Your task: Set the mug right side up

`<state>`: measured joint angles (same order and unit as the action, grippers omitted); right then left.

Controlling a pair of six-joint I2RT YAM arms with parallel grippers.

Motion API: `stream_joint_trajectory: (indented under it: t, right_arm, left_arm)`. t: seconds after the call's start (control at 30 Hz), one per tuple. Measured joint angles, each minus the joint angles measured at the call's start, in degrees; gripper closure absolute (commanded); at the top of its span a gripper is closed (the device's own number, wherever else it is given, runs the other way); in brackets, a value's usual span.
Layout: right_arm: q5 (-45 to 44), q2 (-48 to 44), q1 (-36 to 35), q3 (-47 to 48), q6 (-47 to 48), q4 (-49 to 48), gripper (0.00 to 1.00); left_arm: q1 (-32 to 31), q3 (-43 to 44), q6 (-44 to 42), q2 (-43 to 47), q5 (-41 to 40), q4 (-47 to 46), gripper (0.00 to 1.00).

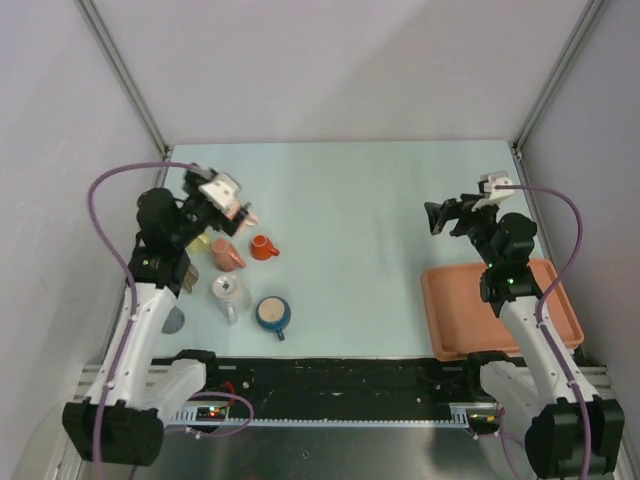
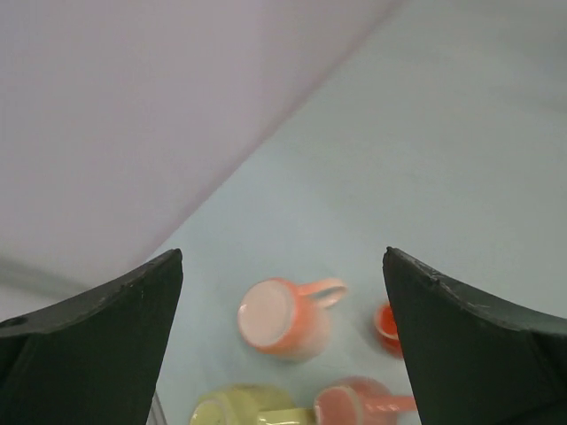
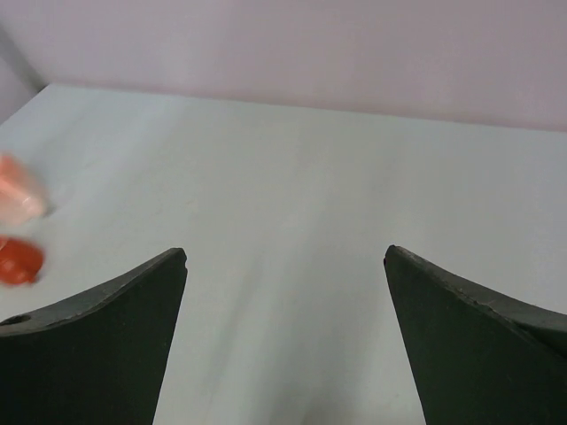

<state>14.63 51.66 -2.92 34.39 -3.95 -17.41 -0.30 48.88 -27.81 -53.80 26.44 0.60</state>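
The blue mug's handle is below the robot's left gripper and to its right in the top view, so the gripper should swing back and down onto it next.
A pink mug stands upside down on the pale table, its flat base up and its handle to the right in the left wrist view. From above the mug shows only partly beside the left gripper. My left gripper hangs above the mug, open, with nothing between its fingers; in the top view it is at the left of the table. My right gripper is raised at the right, pointing left, open and empty. The pink mug shows at the left edge of its view.
Around the pink mug stand a small red cup, a yellow mug upside down and a salmon mug. Nearer are a clear glass and a blue mug. An orange tray sits front right.
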Motion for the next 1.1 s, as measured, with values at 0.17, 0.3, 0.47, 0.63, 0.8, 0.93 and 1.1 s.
stream_joint_trajectory:
  t: [0.17,0.3,0.47,0.63,0.8,0.93,1.1]
  right_arm:
    - [3.3,-4.1,-7.7,3.0,2.4,11.6,0.00]
    - [3.2,-5.7,-14.7,3.0,2.6,18.6,0.00]
    - [-0.4,-5.9,-23.3,3.0,0.5,24.2,0.00]
    - [-5.3,-6.9,-30.0,3.0,-1.7,28.8,0.00]
    - [-9.8,-8.6,-33.0,2.8,-3.9,32.1,0.00]
    - [-12.0,-11.0,-33.2,1.0,-5.5,32.1,0.00]
    - [-12.9,-13.1,-33.2,-0.7,-6.6,32.1,0.00]
  left_arm:
    - [-20.1,5.2,-20.5,2.8,-1.4,26.4,0.07]
    - [-40.4,0.0,-34.6,3.2,-7.1,41.6,0.15]
    - [-53.2,-7.1,-45.8,1.8,-9.6,50.6,0.29]
    - [-59.3,-8.2,-49.4,-6.6,-10.0,52.4,0.33]
    - [-59.8,-10.4,-52.3,-10.6,-12.9,51.3,0.39]
    - [-59.9,-12.0,-53.6,-12.1,-15.2,49.9,0.44]
    - [-60.0,-13.9,-55.3,-13.3,-17.9,46.7,0.59]
